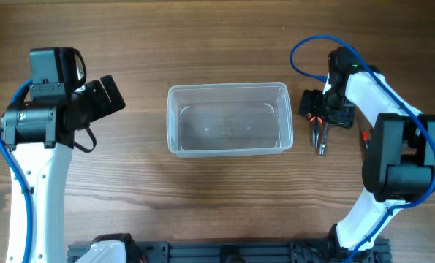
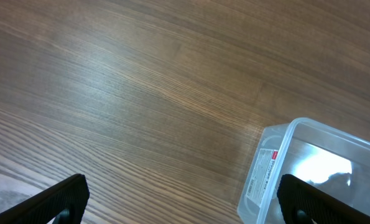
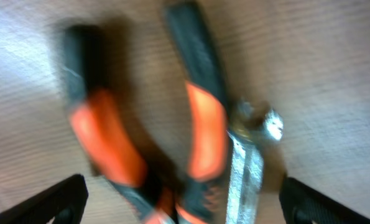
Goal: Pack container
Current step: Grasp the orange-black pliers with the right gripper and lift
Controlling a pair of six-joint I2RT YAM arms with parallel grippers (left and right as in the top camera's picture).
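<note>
Both handles and the silver tool are between the fingers of my right gripper, so it will lift and turn next, then go down onto the handle nearer the container (image 3: 106,135).
The clear plastic container (image 1: 228,87) stands empty in the middle of the table; its labelled corner shows in the left wrist view (image 2: 262,174). My left gripper (image 1: 113,95) (image 2: 185,202) is open and empty, to the left of the container and above bare wood. My right gripper (image 1: 314,109) (image 3: 185,202) is open, to the right of the container, low over pliers (image 1: 319,134) (image 3: 200,124) with orange and black handles. The handles lie between its fingers. A silver metal tool (image 3: 247,174) lies against the pliers. The right wrist view is blurred.
A small red item (image 1: 365,137) lies on the table right of the pliers, next to the right arm. Bare wooden tabletop (image 1: 217,204) lies in front of the container. The arm bases stand at the front edge.
</note>
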